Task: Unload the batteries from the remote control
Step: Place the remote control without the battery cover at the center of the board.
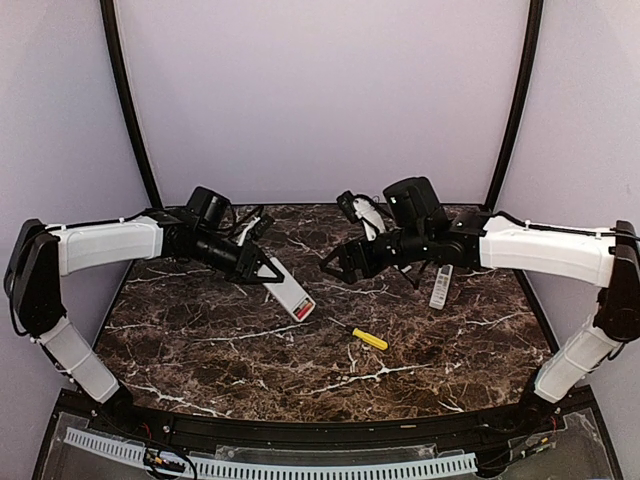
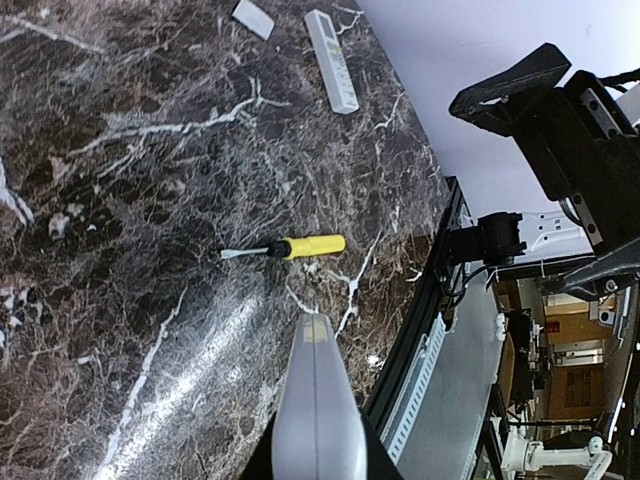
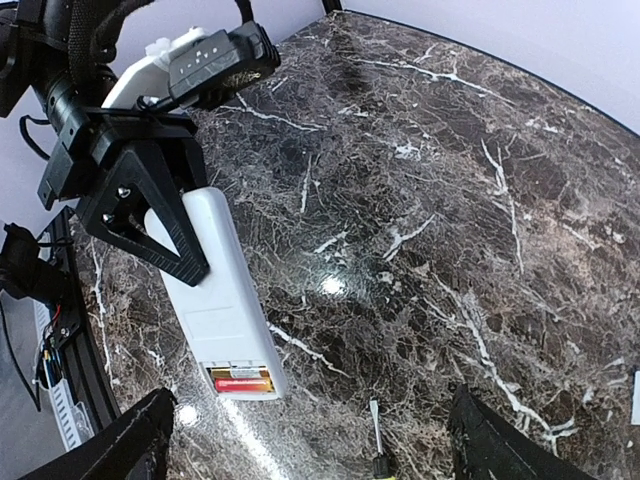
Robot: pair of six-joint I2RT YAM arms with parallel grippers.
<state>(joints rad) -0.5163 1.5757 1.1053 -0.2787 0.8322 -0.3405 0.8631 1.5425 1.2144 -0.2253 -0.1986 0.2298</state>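
Observation:
Bare marble lies below my left gripper toward the screwdriver's tip, so it will lower the remote there and release it next.
My left gripper (image 1: 262, 268) is shut on a white remote control (image 1: 288, 293) and holds it above the table, slanting down to the right. In the right wrist view the remote (image 3: 215, 290) shows its back, with the end compartment open. A red battery (image 3: 238, 383) lies inside, with a second cell just above it. The left wrist view shows only the remote's narrow edge (image 2: 318, 400). My right gripper (image 1: 342, 264) is open and empty, hovering a little to the right of the remote's end. Its fingertips (image 3: 140, 440) frame the bottom of the right wrist view.
A yellow-handled screwdriver (image 1: 368, 338) lies on the marble table (image 1: 200, 340) in front of the remote. A second white remote (image 1: 440, 285) lies at the right under the right arm. It shows in the left wrist view (image 2: 331, 60) beside a flat white cover (image 2: 252, 18).

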